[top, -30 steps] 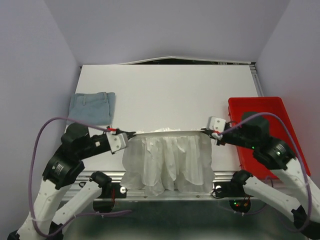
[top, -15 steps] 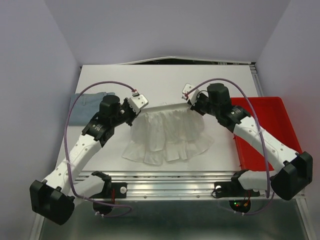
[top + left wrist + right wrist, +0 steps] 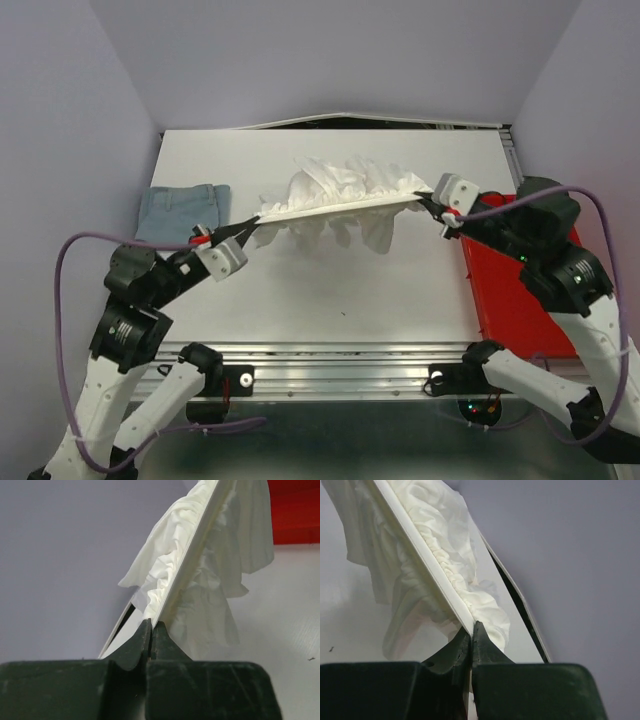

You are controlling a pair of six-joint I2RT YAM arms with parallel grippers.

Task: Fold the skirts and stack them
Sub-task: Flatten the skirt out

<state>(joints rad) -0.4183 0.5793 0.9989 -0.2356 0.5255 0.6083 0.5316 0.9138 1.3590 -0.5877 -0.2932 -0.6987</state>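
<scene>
The left gripper must next lower the bunched, hanging skirt outward, tilting downward, onto the table's far middle.
The white pleated skirt (image 3: 340,195) hangs stretched in the air over the far middle of the table, its waistband pulled taut between my two grippers. My left gripper (image 3: 250,222) is shut on the waistband's left end, seen close in the left wrist view (image 3: 151,624). My right gripper (image 3: 428,200) is shut on the right end, seen in the right wrist view (image 3: 472,626). The skirt's crinkly cloth (image 3: 210,565) bunches above and below the band (image 3: 427,555). The folded light blue denim skirt (image 3: 183,212) lies flat at the table's left edge.
A red plastic tray (image 3: 525,290) sits along the table's right edge under my right arm. The white table (image 3: 340,290) ends at a metal rail in front. Purple walls close in on the left, right and back.
Both grippers have swung the white skirt up and away from the near edge toward the far middle of the table. Its hem now lifts off the surface and the waistband is stretched wider.
</scene>
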